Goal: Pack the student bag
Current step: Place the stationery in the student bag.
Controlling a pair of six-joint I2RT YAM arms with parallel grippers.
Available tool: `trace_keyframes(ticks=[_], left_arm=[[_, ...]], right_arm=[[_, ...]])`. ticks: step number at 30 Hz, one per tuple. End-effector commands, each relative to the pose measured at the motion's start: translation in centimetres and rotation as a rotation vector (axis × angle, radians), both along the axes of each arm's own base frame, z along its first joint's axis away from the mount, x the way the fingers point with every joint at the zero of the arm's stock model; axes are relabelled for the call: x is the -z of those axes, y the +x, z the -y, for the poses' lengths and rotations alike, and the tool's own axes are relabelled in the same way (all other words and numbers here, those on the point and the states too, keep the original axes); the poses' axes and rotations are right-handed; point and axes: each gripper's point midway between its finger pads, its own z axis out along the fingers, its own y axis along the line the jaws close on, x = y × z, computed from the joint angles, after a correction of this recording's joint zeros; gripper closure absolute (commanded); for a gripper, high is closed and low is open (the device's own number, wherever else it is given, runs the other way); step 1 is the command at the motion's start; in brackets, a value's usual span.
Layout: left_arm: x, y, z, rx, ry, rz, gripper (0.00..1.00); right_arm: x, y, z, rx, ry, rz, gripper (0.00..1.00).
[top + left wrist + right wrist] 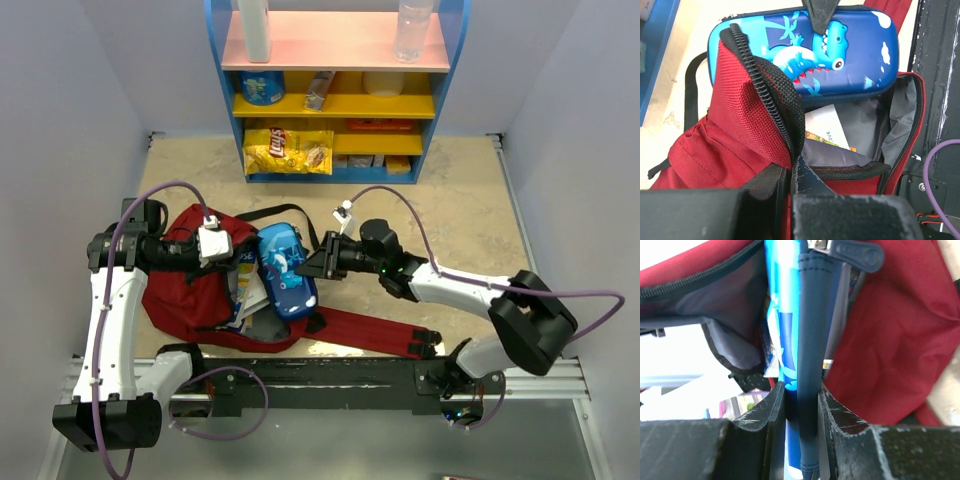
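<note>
The grey lining lies bare beside the white book in the bag's opening (267, 322) (753, 311). My right gripper needs to tilt downward and move back and down into it there.
The dark-red student bag (190, 290) lies open on the table, grey lining and books (245, 290) showing inside. My left gripper (232, 248) is shut on the bag's zipper edge (775, 115) and holds the opening up. My right gripper (312, 265) is shut on the blue dinosaur pencil case (285, 268), held edge-on between the fingers (802, 405) over the bag's mouth. In the left wrist view the pencil case (840, 50) lies across the top of the opening, above a white book (827, 127). The red shoulder strap (370, 332) runs to the right.
A blue and yellow shelf (338, 90) stands at the back with a yellow chip bag (288, 150), a blue tub (262, 88) and bottles. A black rail (330, 380) runs along the near table edge.
</note>
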Motion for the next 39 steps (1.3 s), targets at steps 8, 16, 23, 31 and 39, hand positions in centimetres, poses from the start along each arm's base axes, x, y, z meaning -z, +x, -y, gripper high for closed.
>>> trace_keyframes(ticks=[8,16,23,31,39], left_arm=[[-7.9,0.8,2.5,0.061,-0.173,0.209,1.00],[-12.9,-0.4,3.4,0.101,-0.232,0.330,1.00],[-12.1,-0.9,3.4,0.117,-0.222,0.317,1.00],[-10.3,-0.9,3.3,0.116,-0.216,0.266,1.00],[-10.3,-0.9,3.2,0.120,-0.208,0.269,1.00]], right_arm=[[-4.0,-0.6,-2.1,0.249,-0.400,0.127,0.99],[-0.7,-1.3,1.6,0.345,-0.570,0.108,1.00],[0.7,-1.2,6.3,0.431,-0.833,0.234,1.00],[-0.1,-3.8,3.9,0.370,-1.082,0.441,1.00],[3.3,-8.0,-2.4,0.142,-1.039,0.451,1.00]])
